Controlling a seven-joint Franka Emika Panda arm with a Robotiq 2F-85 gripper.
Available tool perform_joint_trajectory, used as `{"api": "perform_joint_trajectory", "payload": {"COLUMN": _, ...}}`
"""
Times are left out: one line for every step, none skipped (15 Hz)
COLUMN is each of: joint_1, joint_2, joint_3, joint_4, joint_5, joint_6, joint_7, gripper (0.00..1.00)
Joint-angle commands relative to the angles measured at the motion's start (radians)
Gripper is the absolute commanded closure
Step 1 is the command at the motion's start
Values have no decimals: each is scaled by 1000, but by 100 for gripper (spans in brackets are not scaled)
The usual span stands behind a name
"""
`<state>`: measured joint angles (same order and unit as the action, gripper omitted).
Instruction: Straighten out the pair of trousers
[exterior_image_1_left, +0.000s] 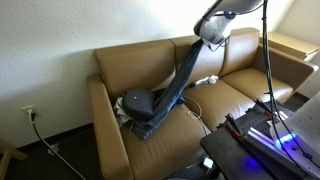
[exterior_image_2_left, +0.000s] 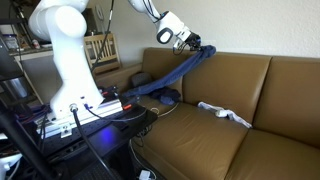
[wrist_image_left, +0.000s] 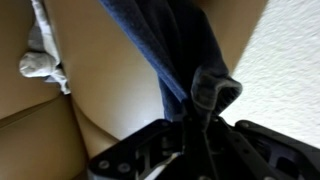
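The robot's gripper will next move down and back toward the robot's base, over the bare sofa seat (exterior_image_2_left: 204, 137) beside the white cloth. It will release the trouser leg there, since that part of the seat lies clear.
The trousers are dark blue jeans. In both exterior views one leg (exterior_image_1_left: 181, 75) (exterior_image_2_left: 178, 68) stretches up from a bunched heap (exterior_image_1_left: 143, 104) on the sofa seat by the armrest to my gripper. My gripper (exterior_image_1_left: 207, 36) (exterior_image_2_left: 192, 43) is about level with the top of the sofa back and shut on the end of that leg. In the wrist view the blue cloth (wrist_image_left: 170, 50) hangs away from my jaws (wrist_image_left: 200, 110), pinched between the black fingers.
The tan leather sofa (exterior_image_1_left: 225, 100) (exterior_image_2_left: 260, 90) stands against a white wall. A white cloth (exterior_image_2_left: 225, 112) (wrist_image_left: 40, 55) (exterior_image_1_left: 205, 80) lies on the middle seat. A stand with cables and blue lights (exterior_image_1_left: 265, 130) is in front of the sofa.
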<state>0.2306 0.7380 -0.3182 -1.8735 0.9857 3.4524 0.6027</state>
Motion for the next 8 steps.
{"api": "perform_joint_trajectory", "payload": {"joint_1": 97, "joint_2": -25, "joint_3": -101, "joint_4": -185, "joint_5": 135, "joint_6": 2, "joint_7": 84, "gripper": 99}}
{"api": "perform_joint_trajectory", "payload": {"joint_1": 115, "joint_2": -21, "joint_3": -116, "joint_4": -228, "joint_5": 173, "joint_6": 2, "joint_7": 110, "gripper": 99}}
{"api": "perform_joint_trajectory", "payload": {"joint_1": 122, "joint_2": -19, "joint_3": -118, "joint_4": -274, "joint_5": 207, "joint_6": 2, "joint_7": 136, "gripper": 99}}
{"api": "perform_joint_trajectory", "payload": {"joint_1": 122, "joint_2": -17, "joint_3": -112, "joint_4": -315, "joint_5": 235, "joint_6": 1, "joint_7": 168, "gripper": 99}}
{"api": "perform_joint_trajectory", "payload": {"joint_1": 120, "joint_2": -14, "joint_3": -101, "joint_4": -351, "joint_5": 260, "joint_6": 1, "joint_7": 206, "gripper": 99}}
{"api": "perform_joint_trajectory", "payload": {"joint_1": 110, "joint_2": -12, "joint_3": -83, "joint_4": -386, "joint_5": 279, "joint_6": 1, "joint_7": 248, "gripper": 99}}
{"api": "perform_joint_trajectory", "payload": {"joint_1": 102, "joint_2": -8, "joint_3": -65, "joint_4": -418, "joint_5": 295, "joint_6": 3, "joint_7": 296, "gripper": 99}}
{"api": "perform_joint_trajectory", "payload": {"joint_1": 96, "joint_2": 2, "joint_3": -50, "joint_4": -449, "joint_5": 312, "joint_6": 4, "joint_7": 345, "gripper": 99}}
